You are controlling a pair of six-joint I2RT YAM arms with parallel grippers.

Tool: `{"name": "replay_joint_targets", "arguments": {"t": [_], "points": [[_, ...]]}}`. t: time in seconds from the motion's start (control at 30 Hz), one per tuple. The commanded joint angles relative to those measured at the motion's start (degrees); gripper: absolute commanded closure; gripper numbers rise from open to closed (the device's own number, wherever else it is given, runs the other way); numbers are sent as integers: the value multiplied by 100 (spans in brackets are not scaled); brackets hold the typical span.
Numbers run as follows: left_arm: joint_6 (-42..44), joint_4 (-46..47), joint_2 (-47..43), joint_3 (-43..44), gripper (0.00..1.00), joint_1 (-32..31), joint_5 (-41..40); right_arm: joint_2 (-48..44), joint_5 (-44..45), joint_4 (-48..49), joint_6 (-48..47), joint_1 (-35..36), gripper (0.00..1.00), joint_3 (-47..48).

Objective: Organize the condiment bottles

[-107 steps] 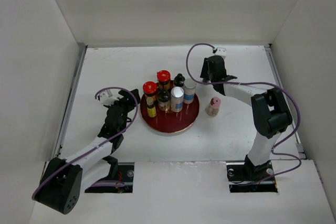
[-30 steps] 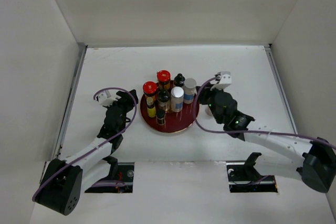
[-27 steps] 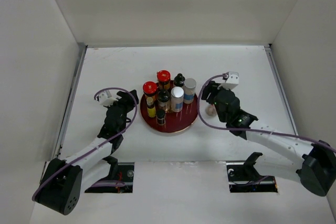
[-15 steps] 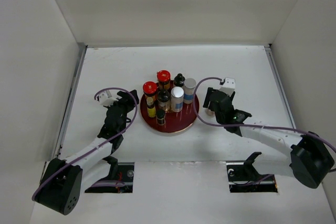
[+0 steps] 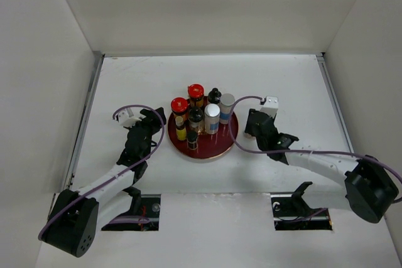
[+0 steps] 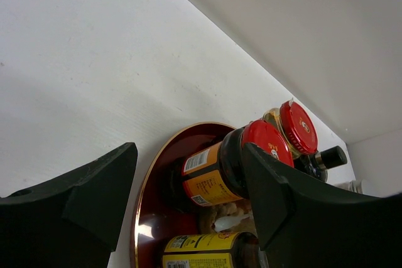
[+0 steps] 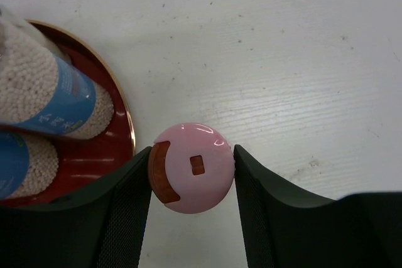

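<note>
My right gripper needs to lift the pink bottle (image 7: 191,167) to the left in the top view next, then put it down on the plate's near side and let go of it, because there is room there.
Several condiment bottles stand on the round dark red plate (image 5: 217,149): two red-capped jars (image 5: 179,104), black-capped ones (image 5: 196,115), a yellow-labelled one (image 5: 181,132) and two silver-capped white ones (image 5: 211,112), both of them blue-banded (image 7: 56,98). The pink bottle (image 7: 191,167) stands on the table just right of the plate. My right gripper (image 7: 192,152) is over it, both fingers touching its pink cap. In the top view the right gripper (image 5: 251,128) hides it. My left gripper (image 6: 188,155) is open and empty at the plate's left edge, facing a red-capped jar (image 6: 264,142).
The plate's rim (image 7: 124,123) is a finger's width left of the pink bottle. White walls enclose the table on the left, back and right. A purple cable (image 5: 242,101) loops from the right wrist over the plate's right side.
My right arm swung from the back of the table forward and down over the pink bottle, and its fingers now sit against the cap. The left arm has not moved.
</note>
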Motion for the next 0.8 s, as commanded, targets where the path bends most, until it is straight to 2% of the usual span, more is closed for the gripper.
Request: {"name": "replay_joint_targets", "arguments": {"t": [0.0, 0.17, 0.27, 0.5, 0.67, 0.77], "points": [[-3, 299, -38, -11, 33, -28, -64, -411, 188, 194, -365, 445, 60, 67], [-29, 299, -3, -11, 33, 7, -64, -1158, -47, -562, -419, 912, 60, 366], [-29, 299, 58, 24, 33, 7, -64, -1239, -566, -424, -235, 1070, 60, 437], [32, 326, 41, 24, 31, -1, -73, -115, -901, 868, -208, 1711, 60, 524], [59, 264, -64, 15, 30, 60, -135, 510, -875, 1273, -313, 1914, 60, 604], [68, 264, -56, -2, 29, 60, -152, 756, -753, 1362, -436, 2010, 54, 560]]}}
